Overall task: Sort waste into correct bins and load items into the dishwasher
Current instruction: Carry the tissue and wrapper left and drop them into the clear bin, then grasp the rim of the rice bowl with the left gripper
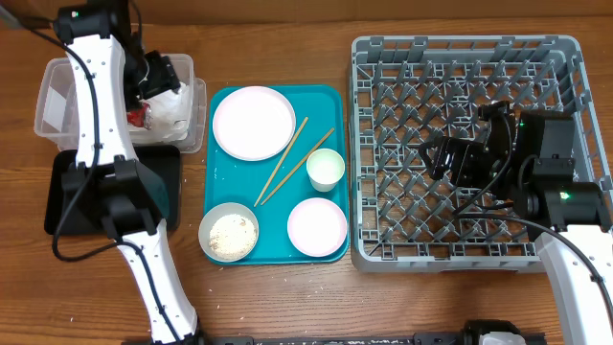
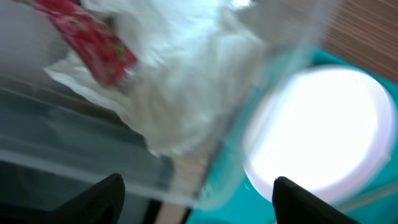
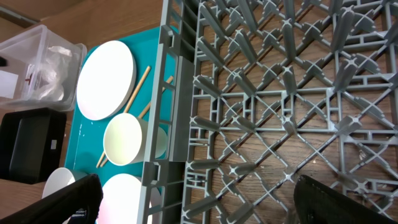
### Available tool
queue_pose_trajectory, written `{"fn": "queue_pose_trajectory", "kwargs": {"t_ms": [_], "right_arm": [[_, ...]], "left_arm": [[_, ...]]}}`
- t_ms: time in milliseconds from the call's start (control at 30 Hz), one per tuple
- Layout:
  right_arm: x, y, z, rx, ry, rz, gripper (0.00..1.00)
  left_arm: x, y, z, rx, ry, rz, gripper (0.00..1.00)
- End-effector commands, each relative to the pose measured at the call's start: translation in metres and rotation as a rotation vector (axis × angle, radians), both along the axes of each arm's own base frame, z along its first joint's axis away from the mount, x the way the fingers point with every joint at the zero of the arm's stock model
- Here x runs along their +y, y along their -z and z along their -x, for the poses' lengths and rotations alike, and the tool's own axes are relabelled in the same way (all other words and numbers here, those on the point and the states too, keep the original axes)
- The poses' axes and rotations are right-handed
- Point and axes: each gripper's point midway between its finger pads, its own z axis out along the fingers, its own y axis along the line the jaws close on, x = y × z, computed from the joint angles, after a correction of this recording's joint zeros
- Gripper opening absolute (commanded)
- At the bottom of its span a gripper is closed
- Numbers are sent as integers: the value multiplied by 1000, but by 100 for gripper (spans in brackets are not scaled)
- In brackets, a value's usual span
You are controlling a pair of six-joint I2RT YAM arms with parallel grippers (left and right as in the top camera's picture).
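The greyish bowl [image 1: 229, 233] still holds rice, so my left gripper will next swing back to it and lower its fingers onto the bowl's rim on the side facing the white bowl.
The crumpled white napkin [image 1: 172, 107] and red wrapper [image 1: 141, 116] lie in the clear tub [image 1: 56, 107]; both also show in the left wrist view, the napkin [image 2: 180, 81] and the wrapper [image 2: 93, 37]. My left gripper [image 1: 159, 73] is open and empty just above them [image 2: 196, 199]. The white plate [image 1: 254, 123], chopsticks [image 1: 287, 158], cup [image 1: 326, 169], white bowl [image 1: 317, 226] and greyish bowl [image 1: 229, 233] holding rice sit on the teal tray. My right gripper [image 1: 439, 158] hangs open and empty over the grey dish rack [image 1: 460, 57], as the right wrist view [image 3: 199, 199] shows.
The black tray [image 1: 67, 196] lies in front of the clear tub, partly under my left arm. The teal tray [image 1: 218, 172] sits between the bins and the rack. The rack [image 3: 280, 93] holds nothing. A few rice grains lie on the wood by the tray's front edge.
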Motion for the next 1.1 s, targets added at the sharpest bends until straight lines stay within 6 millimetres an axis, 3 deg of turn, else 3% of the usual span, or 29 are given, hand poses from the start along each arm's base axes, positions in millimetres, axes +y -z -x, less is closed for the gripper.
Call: {"fn": "queue_pose_trajectory", "kwargs": {"t_ms": [0, 167, 267, 333, 500, 633, 700, 767, 933, 1067], "right_arm": [[1, -11, -4, -29, -2, -8, 100], [1, -5, 3, 11, -1, -9, 100], [1, -3, 6, 28, -1, -9, 100], [1, -2, 6, 29, -1, -8, 100], [1, -5, 3, 11, -2, -8, 100], [1, -5, 3, 12, -2, -7, 100], [0, -3, 2, 16, -3, -6, 100], [0, -1, 0, 20, -4, -6, 100], [0, 7, -3, 45, -4, -8, 100], [0, 10, -3, 59, -4, -9, 100]], "left_arm": [[-72, -58, 19, -90, 290, 53, 76], [-153, -52, 38, -46, 484, 69, 72], [-179, -36, 53, 22, 551, 53, 69], [-193, -14, 71, 114, 584, 8, 66], [-201, 0, 88, 191, 548, 7, 61], [-203, -28, 107, 145, 555, 19, 62], [-197, -43, 131, 128, 539, 17, 64], [-194, -44, 152, 112, 512, 22, 66], [-189, 7, 198, 90, 394, 60, 64], [-186, 65, 208, 110, 347, 62, 55]]}}
